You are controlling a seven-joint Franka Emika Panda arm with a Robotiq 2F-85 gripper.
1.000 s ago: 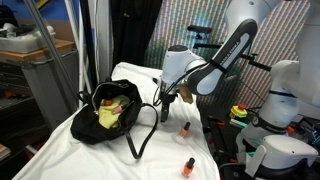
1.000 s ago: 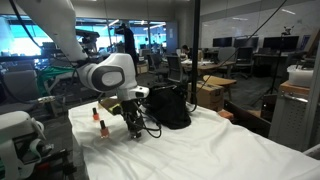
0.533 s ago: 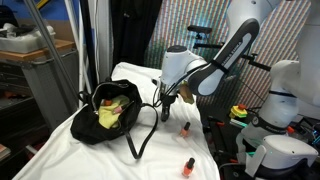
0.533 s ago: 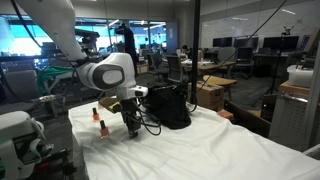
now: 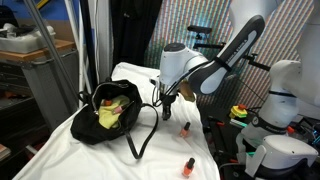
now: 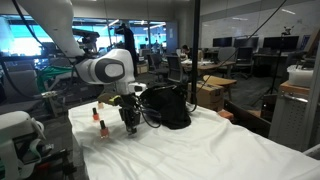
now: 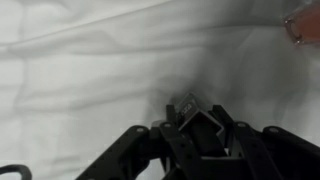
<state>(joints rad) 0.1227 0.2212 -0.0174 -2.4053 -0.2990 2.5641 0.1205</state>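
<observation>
I should next lift my gripper off the cloth and move over the black bag's opening (image 5: 113, 105) to release the bottle, because the bag's rim stands above the tabletop.
In the wrist view my gripper (image 7: 197, 112) is shut on a small dark block-shaped thing (image 7: 186, 108) that stands up between the fingers, just above the white cloth (image 7: 90, 60). Both exterior views show the gripper (image 5: 165, 101) (image 6: 128, 125) pointing down beside the open black bag (image 5: 112, 112) (image 6: 168, 106), near its loose strap. The bag holds something yellow-green (image 5: 108, 115). A small orange bottle (image 7: 296, 27) shows at the wrist view's top right corner.
Two small orange bottles (image 5: 185, 130) (image 5: 189, 166) stand on the white-clothed table (image 5: 160, 160); in an exterior view they are the bottles (image 6: 96, 113) (image 6: 102, 126) beside the gripper. A grey bin (image 5: 45, 70) and white robot bases (image 5: 275, 145) flank the table.
The jaws have closed on the small dark thing. The arm has since risen slightly beside the bag.
</observation>
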